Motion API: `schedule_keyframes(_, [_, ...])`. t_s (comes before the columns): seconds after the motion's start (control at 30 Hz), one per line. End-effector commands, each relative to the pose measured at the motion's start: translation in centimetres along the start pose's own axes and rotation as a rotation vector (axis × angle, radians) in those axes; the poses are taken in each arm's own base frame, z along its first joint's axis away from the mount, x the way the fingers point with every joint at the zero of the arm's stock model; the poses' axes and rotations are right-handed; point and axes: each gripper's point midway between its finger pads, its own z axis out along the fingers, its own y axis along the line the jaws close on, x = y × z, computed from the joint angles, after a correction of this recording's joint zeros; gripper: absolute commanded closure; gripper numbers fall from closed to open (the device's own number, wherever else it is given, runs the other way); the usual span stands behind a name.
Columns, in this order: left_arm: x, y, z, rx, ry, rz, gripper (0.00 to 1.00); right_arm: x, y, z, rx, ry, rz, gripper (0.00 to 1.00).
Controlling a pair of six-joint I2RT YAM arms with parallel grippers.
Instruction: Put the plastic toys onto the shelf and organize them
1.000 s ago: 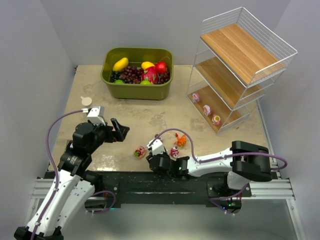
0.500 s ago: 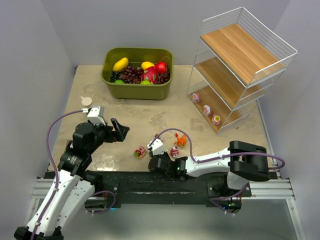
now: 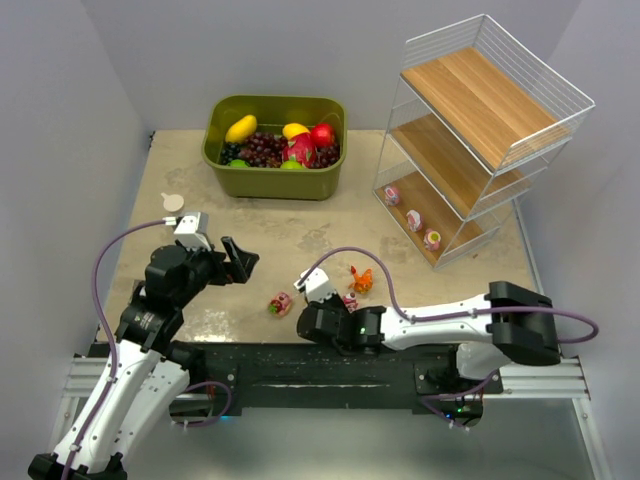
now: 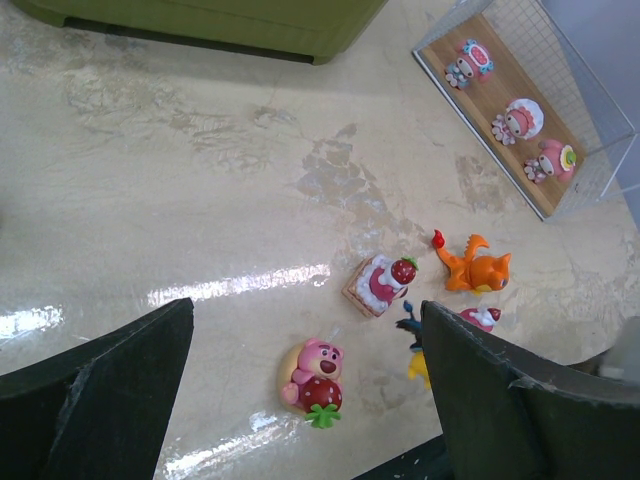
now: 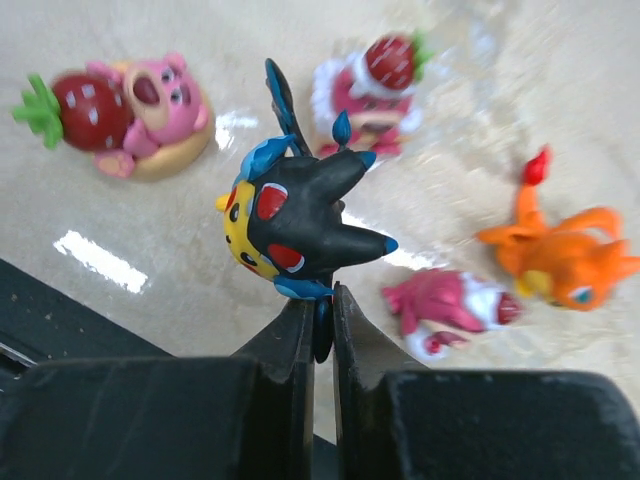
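The right gripper rises and swings outward to the far end of the shelf's top level [image 3: 436, 77] next. Then it lowers and releases, because that level stands empty.
My right gripper [image 5: 320, 300] is shut on a thin blue part of the black spiky creature [image 5: 300, 215], which sits just above the table near its front edge. Around it lie a pink bear with a strawberry [image 5: 130, 110], a strawberry cake toy [image 5: 370, 85], a pink figurine [image 5: 445, 303] and the orange creature [image 5: 565, 260]. My left gripper [image 4: 300, 400] hovers open above the pink bear [image 4: 315, 372], holding nothing. The shelf [image 3: 480, 130] stands at the back right, with three rounded pink and white toys [image 3: 413, 219] on its lowest tier.
An olive-green bin [image 3: 275, 178] full of fruit stands at the back centre. A small beige disc [image 3: 173, 202] lies near the left edge. The black base rail [image 3: 300, 365] runs along the near edge, close to the loose toys.
My right gripper has closed on the black spiky creature, and the right arm's elbow has swung out to the right. The left arm has not moved.
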Motion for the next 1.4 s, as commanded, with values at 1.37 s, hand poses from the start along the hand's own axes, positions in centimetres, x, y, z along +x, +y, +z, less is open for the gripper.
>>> schedule_keyframes(1.37, [-0.9,-0.6,-0.1,0.027,-0.037,0.006,0.01,-40.0,-38.8,-9.6,0.438,-0.387,-0.291,1.00])
